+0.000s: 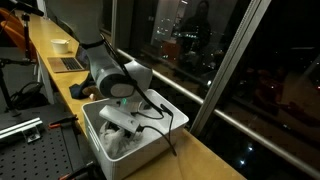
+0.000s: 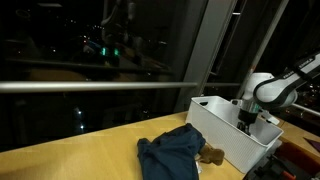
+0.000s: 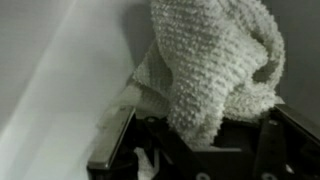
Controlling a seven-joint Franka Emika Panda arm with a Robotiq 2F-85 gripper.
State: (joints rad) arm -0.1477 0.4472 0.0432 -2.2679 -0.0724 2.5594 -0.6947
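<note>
The bin's sides are all around my gripper. It needs to go up above the bin's rim next, move across over the dark blue garment (image 2: pixel 176 147) and let go of the white cloth it is holding there.
My gripper (image 3: pixel 195 138) is down inside a white plastic bin (image 1: pixel 160 152) on the wooden counter, seen in both exterior views. In the wrist view a white, nubbly knitted cloth (image 3: pixel 210 60) fills the space between the fingers (image 3: pixel 112 140). The gripper is shut on a fold of it. The bin's pale inner wall (image 3: pixel 60 70) runs close along the left. In an exterior view the gripper (image 2: pixel 245 118) dips below the rim of the bin (image 2: pixel 225 140), and its fingertips are hidden there. More white fabric (image 1: pixel 122 143) lies in the bin.
A dark blue garment (image 2: pixel 172 152) lies crumpled on the counter beside the bin, with a small brown thing (image 2: pixel 211 155) at its edge. Dark windows run along the counter's far side. A bowl (image 1: pixel 62 44) and an open laptop (image 1: pixel 68 64) sit further down the counter.
</note>
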